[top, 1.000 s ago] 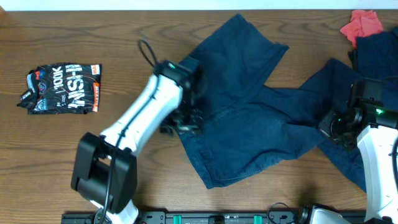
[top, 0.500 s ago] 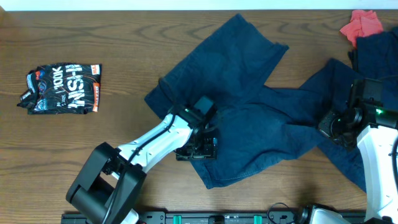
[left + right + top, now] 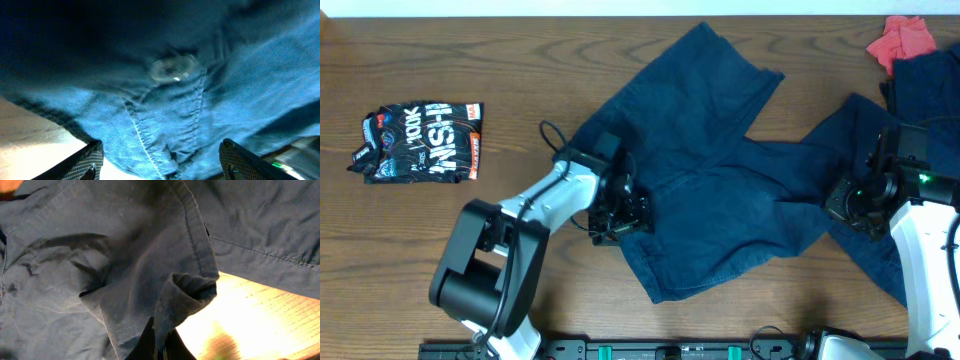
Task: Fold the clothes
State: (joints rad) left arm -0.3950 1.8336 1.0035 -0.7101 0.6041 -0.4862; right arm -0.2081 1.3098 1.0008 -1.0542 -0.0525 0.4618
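I should carry the pinched end outward and to the left of my right gripper in the overhead view, where the far flap [image 3: 713,68] lies spread, and release it.
The dark navy clothes [image 3: 720,190] lie spread and wrinkled across the middle of the table in the overhead view. My left gripper [image 3: 618,212] is open over the garment's left edge. In the left wrist view its two fingers [image 3: 159,162] straddle a stitched seam and a button [image 3: 172,68] on the blue fabric [image 3: 200,115]. My right gripper [image 3: 848,205] is shut on a pinched fold of the clothes [image 3: 185,292] at the right side, fingers [image 3: 161,347] closed on the cloth.
A black printed snack bag [image 3: 420,140] lies at the far left. A red cloth [image 3: 903,38] and another dark navy garment [image 3: 925,85] sit at the back right corner. Wood table [image 3: 470,60] shows around them.
My left arm came down to the garment's left edge. The fabric edge there has not shifted. My right gripper stays closed on its fold, nearly still.
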